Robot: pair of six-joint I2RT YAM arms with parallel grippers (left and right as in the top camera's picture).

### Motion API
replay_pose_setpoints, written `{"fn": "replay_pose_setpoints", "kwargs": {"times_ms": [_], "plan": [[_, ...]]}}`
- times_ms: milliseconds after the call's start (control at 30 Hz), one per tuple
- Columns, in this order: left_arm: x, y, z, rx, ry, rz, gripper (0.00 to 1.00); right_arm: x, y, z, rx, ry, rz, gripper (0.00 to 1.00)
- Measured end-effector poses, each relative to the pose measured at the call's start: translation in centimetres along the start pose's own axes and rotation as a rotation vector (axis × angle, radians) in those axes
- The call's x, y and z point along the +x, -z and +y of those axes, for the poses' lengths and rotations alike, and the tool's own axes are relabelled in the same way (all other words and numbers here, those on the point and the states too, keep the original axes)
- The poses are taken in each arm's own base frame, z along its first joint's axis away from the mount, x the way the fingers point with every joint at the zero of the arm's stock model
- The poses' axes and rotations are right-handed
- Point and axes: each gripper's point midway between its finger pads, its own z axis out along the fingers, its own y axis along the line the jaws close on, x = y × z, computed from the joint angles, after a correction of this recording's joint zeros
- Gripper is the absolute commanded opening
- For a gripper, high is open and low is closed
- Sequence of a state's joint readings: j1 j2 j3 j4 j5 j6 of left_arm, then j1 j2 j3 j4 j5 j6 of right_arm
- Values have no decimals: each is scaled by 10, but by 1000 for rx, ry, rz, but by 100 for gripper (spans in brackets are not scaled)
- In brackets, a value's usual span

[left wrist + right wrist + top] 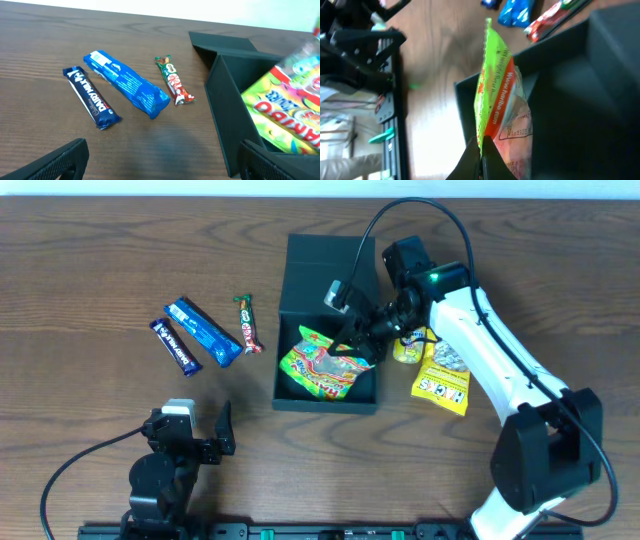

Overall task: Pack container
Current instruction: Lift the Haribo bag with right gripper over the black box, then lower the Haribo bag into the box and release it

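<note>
To square the bag with the container's sides, my right gripper should turn over the container's opening (551,111) first, then release the bag's top edge, since the bag hangs slanted.
The dark teal container (290,330) stands open in the table's middle, its lid flap lying behind it; it also shows in the left wrist view (227,115) and the right wrist view (600,100). My right gripper (365,340) is shut on the edge of a green and red Haribo bag (325,367), holding it inside the container; the pinch shows in the right wrist view (481,150) on the bag (497,95). My left gripper (160,162) is open and empty, low at the table's front left (190,435).
Three bars lie left of the container: a dark Dairy Milk bar (175,345), a blue packet (205,332) and a red-green KitKat (248,323). Yellow snack packets (440,375) lie right of the container, under the right arm.
</note>
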State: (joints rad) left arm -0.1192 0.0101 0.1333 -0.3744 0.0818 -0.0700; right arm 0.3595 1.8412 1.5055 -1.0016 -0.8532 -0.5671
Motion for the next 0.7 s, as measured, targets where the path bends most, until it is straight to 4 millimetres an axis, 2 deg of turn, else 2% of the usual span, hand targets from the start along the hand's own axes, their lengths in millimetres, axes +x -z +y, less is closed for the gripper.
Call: {"fn": "replay_pose_setpoints", "kwargs": {"times_ms": [167, 267, 433, 600, 700], "plan": [[0, 0, 0, 0, 0, 0, 95, -21, 1, -12, 38, -135, -76, 1], [0, 0, 0, 0, 0, 0, 95, -24, 1, -13, 39, -225, -88, 1], [0, 0, 0, 0, 0, 0, 95, -19, 1, -11, 30, -289, -71, 1], [0, 0, 0, 0, 0, 0, 95, -8, 2, -9, 45, -244, -22, 1], [0, 0, 0, 0, 0, 0, 95, -2, 9, -8, 99, -200, 46, 1]]}}
